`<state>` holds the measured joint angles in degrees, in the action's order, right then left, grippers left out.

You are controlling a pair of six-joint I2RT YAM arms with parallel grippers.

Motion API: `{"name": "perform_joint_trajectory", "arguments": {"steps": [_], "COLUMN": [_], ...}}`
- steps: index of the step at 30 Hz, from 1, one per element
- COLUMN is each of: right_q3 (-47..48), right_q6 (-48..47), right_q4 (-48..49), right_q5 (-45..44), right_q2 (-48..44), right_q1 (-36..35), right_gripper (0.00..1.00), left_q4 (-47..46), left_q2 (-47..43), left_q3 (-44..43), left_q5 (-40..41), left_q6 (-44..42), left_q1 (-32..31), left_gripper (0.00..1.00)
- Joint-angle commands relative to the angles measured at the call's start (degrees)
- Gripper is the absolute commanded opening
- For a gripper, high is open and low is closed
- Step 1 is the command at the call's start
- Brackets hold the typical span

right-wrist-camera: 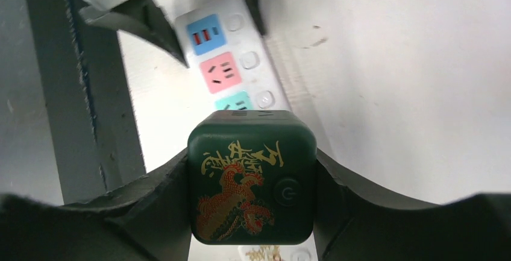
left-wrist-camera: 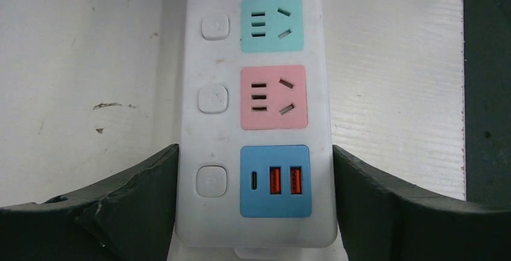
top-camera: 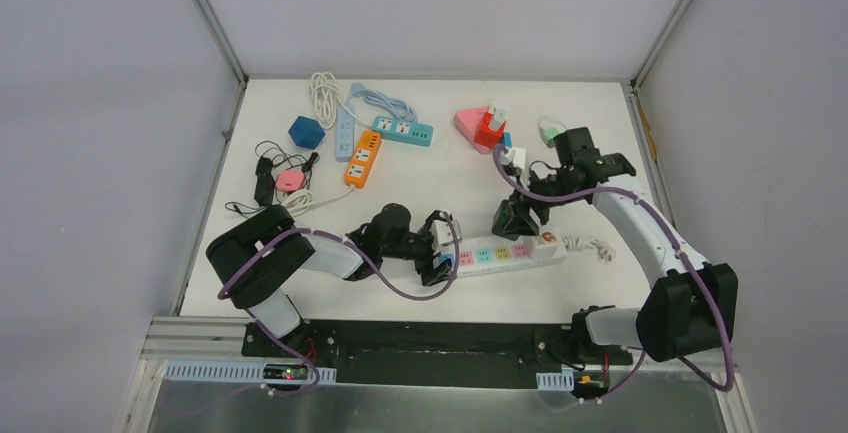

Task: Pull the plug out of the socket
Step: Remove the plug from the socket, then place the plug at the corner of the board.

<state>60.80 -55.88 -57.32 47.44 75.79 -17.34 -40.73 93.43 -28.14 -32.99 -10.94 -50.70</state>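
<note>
I will carry the plug outward with my right gripper, lower it and let go of it on the bare tabletop (top-camera: 588, 119) next to the pale green adapter.
A white power strip (top-camera: 505, 252) with coloured sockets lies on the table in front of the arms. My left gripper (top-camera: 440, 250) is shut on its left end, and in the left wrist view (left-wrist-camera: 255, 158) the fingers (left-wrist-camera: 138, 194) press both long sides of the strip (left-wrist-camera: 259, 110) beside the blue USB panel. My right gripper (top-camera: 515, 220) is shut on a dark green cube plug (right-wrist-camera: 252, 176) with a gold dragon print. It holds the plug (top-camera: 515, 215) just above the strip's middle sockets. The strip's blue, pink and teal sockets (right-wrist-camera: 220, 62) show beyond the plug.
At the back lie a pink triangular socket with a red plug (top-camera: 480, 125), a teal strip (top-camera: 403, 131), an orange strip (top-camera: 362, 158), a light blue strip (top-camera: 344, 133) and a blue cube (top-camera: 306, 132). A pink round adapter (top-camera: 290, 180) and black cables lie at the left. The strip's cord (top-camera: 590, 246) trails right.
</note>
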Motion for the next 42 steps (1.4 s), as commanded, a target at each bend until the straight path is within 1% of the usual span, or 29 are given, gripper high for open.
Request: {"name": "perform_joint_trajectory", "arguments": {"steps": [1, 2, 3, 9, 13, 15, 16, 18, 20, 22, 25, 26, 29, 32, 34, 37, 39, 41, 42], "right_q3": [1.7, 1.4, 1.1, 0.1, -1.7, -2.9, -3.4, -4.3, -3.5, -1.0, 3.3, 4.5, 9.8, 16.4, 20.4, 25.7, 28.8, 31.9, 33.5], "right_q6": [11.3, 14.4, 17.1, 27.1, 27.1, 27.1, 42.1, 49.7, 52.1, 53.4, 53.0, 52.9, 52.1, 52.1, 52.1, 52.1, 52.1, 52.1, 49.0], "right_q4": [8.9, 10.7, 13.1, 23.1, 32.6, 37.6, 39.9, 44.4, 47.1, 46.6, 45.1, 45.1, 43.7, 42.3, 41.0, 39.6, 39.2, 38.2, 37.5], "right_q5": [1.7, 1.2, 0.6, -2.2, -2.2, -2.2, -15.3, -26.2, -33.7, -39.5, -44.4, -45.7, -50.0, -50.4, -50.4, -50.4, -50.4, -50.4, -55.2], "right_q2": [-3.4, -3.8, -4.2, -4.1, -3.8, -3.5, -3.3, -2.3, 0.0, 3.9, 9.7, 12.3, 18.7, 25.4, 29.5, 34.7, 37.9, 41.0, 42.6], "right_q1": [5.8, 7.6, 9.0, 16.4, 20.8, 22.9, 23.7, 24.3, 24.4, 24.4, 24.4, 24.4, 24.4, 24.5, 24.5, 24.5, 24.5, 24.5, 24.5], "right_gripper": [0.00, 0.00, 0.00, 0.00, 0.00, 0.00, 0.00, 0.00, 0.00, 0.00, 0.00, 0.02, 0.06, 0.06, 0.06, 0.06, 0.06, 0.06, 0.19], "left_q4": [-2.1, -1.9, -1.6, 2.3, 7.9, 12.5, 14.8, 20.4, 26.1, 31.7, 39.2, 42.1, 50.9, 58.9, 63.4, 69.0, 69.7, 69.7, 69.7], "left_q2": [-0.4, -0.6, -0.9, -4.0, -8.8, -12.3, -14.0, -18.1, -21.1, -23.6, -26.5, -27.2, -29.3, -31.4, -32.7, -35.2, -37.2, -39.0, -39.6], "left_q3": [1.3, 1.3, 1.2, 0.5, -0.4, -1.4, -2.2, -4.8, -8.1, -11.5, -16.8, -18.6, -24.3, -28.7, -30.1, -30.3, -28.9, -27.9, -27.6], "left_q5": [4.6, 4.5, 4.5, 4.5, 4.8, 5.0, 4.9, 4.5, 5.5, 8.4, 14.5, 15.8, 17.6, 18.6, 18.9, 21.8, 25.1, 26.4, 26.6], "left_q6": [4.3, 4.2, 4.0, 2.5, 1.7, 1.4, 1.7, 2.4, 3.4, 5.4, 10.4, 12.2, 15.6, 17.8, 16.7, 14.4, 14.0, 13.9, 13.9], "left_q1": [0.0, 0.0, 0.0, 0.0, 0.0, 0.1, 0.1, 0.5, 0.8, 1.0, 1.1, 1.0, 1.4, 1.8, 1.7, 1.8, 1.7, 1.7, 1.7], "left_gripper": [0.92, 0.98, 0.99, 0.99, 0.99, 0.99, 0.99, 0.99, 0.99, 0.99, 0.99, 0.99, 0.99, 0.99, 0.99, 0.99, 0.99, 0.99, 0.99]}}
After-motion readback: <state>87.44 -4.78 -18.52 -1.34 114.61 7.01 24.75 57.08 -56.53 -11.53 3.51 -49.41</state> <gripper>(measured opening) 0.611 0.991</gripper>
